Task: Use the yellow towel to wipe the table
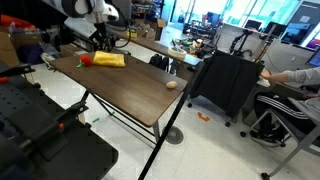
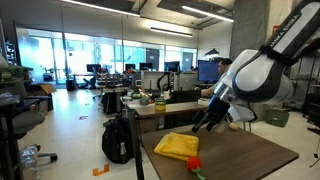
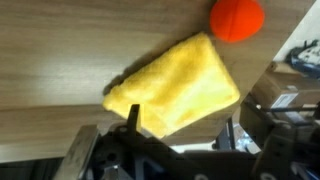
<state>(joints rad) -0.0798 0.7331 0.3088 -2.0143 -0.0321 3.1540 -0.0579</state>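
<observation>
The gripper moves away from the towel, along the table and down onto the small pale object [image 1: 171, 85] next, because it lies on the tabletop to be wiped.
A folded yellow towel [image 3: 175, 85] lies on the brown table [image 1: 130, 95] near its far end, seen in both exterior views [image 1: 109, 59] [image 2: 178, 146]. A red ball-like object [image 3: 237, 18] lies right beside it [image 1: 86, 61] [image 2: 194, 163]. My gripper [image 3: 182, 125] is open and hovers just above the towel's edge, with one finger over the cloth and the other past the table edge. It holds nothing. It also shows in both exterior views [image 1: 100, 42] [image 2: 205, 120].
A small pale object [image 1: 172, 84] lies near the table's right edge. A black rolling cart [image 1: 225, 85] and a seated person [image 1: 290, 85] are beyond that edge. A backpack [image 2: 118, 140] sits on the floor by a cluttered desk [image 2: 150, 100].
</observation>
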